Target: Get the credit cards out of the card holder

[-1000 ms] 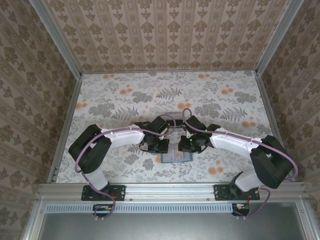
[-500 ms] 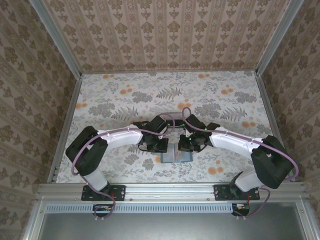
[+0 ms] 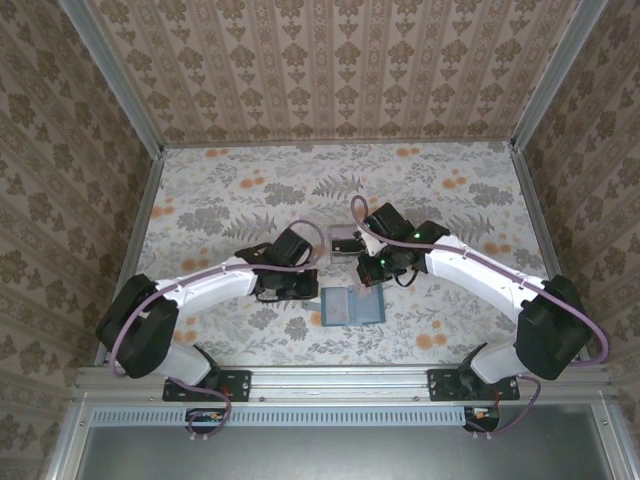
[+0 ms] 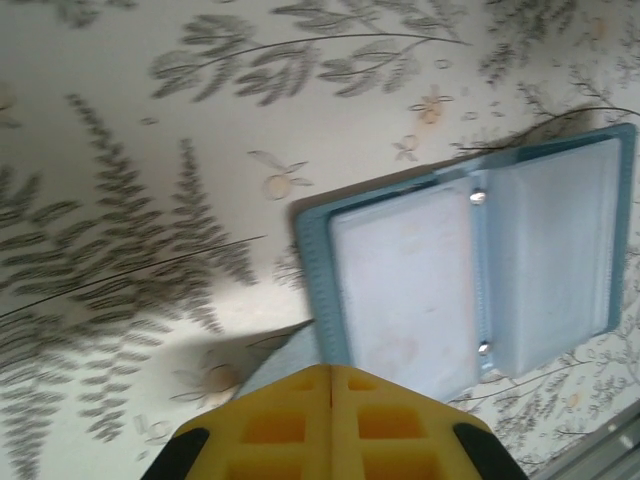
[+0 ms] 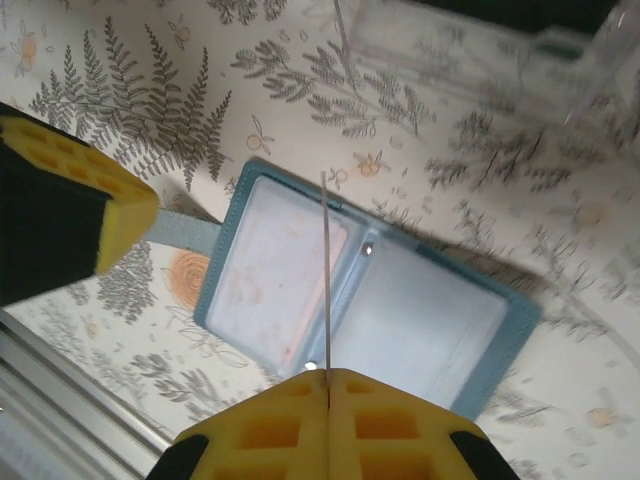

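The card is out of the holder [image 3: 352, 306]; my right gripper should next turn, carry it outward and release it low inside the clear tray.
The teal card holder [image 3: 352, 306] lies open and flat on the table near the front edge. In the right wrist view its left panel [image 5: 272, 272] shows a pinkish credit card in the pocket. My right gripper [image 5: 328, 372] hovers above the holder [image 5: 420, 320], shut on a credit card [image 5: 325, 270] seen edge-on as a thin line. From above, the right gripper [image 3: 372, 272] sits just behind the holder. My left gripper [image 4: 332, 368] is shut, its tips at the holder's blue-grey strap [image 4: 283, 366] left of the holder [image 4: 470, 270]. Whether it touches the strap is unclear.
A clear plastic tray [image 3: 345, 240] stands just behind the holder, by the right wrist; it is the clear tray [image 5: 470, 50] at the top of the right wrist view. The metal front rail [image 3: 340, 380] runs close to the holder's near side. Walls enclose the floral table.
The right gripper has closed on a card and risen away from the holder toward the tray. The left arm has pulled back to the left, uncovering the holder.
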Tool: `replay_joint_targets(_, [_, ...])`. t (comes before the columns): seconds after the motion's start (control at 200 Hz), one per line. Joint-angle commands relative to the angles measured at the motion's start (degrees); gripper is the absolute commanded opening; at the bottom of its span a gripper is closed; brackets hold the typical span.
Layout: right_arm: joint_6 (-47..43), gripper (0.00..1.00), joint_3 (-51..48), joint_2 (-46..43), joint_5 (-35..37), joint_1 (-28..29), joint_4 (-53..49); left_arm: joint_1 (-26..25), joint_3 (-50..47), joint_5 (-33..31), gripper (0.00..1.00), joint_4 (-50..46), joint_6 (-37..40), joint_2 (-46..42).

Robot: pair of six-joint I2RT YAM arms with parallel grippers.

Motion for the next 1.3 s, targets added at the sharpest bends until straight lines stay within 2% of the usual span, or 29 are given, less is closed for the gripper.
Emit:
replay_joint_targets(0.0, [-20.97, 0.02, 4.12, 2.89, 3.11, -1.23, -4.88, 1.67, -2.60, -1.70, 0.06, 1.43, -0.80, -3.02])
replay_joint_targets(0.32, [-56.16, 0.00, 17.11, 11.69, 2.21, -4.56, -12.09, 5.85, -8.95, -1.21, 0.08, 3.49, -2.22, -8.82])
replay_joint_targets(0.445, [-63.77, 0.00, 20.16, 14.56, 4.33, -4.90, -12.64, 6.53, -9.89, -0.74, 0.08, 3.69, -2.17, -9.74])
replay_joint_targets(0.765, [-71.46, 0.00, 35.50, 25.24, 5.63, -6.23, -20.36, 7.11, -10.81, -1.25, 0.08, 2.80, -1.88, -11.72])
replay_joint_targets(1.295, [-75.41, 0.00, 50.67, 38.53, 7.54, -6.73, -25.04, 7.98, -11.55, -1.86, 0.11, 2.23, -2.56, -14.16])
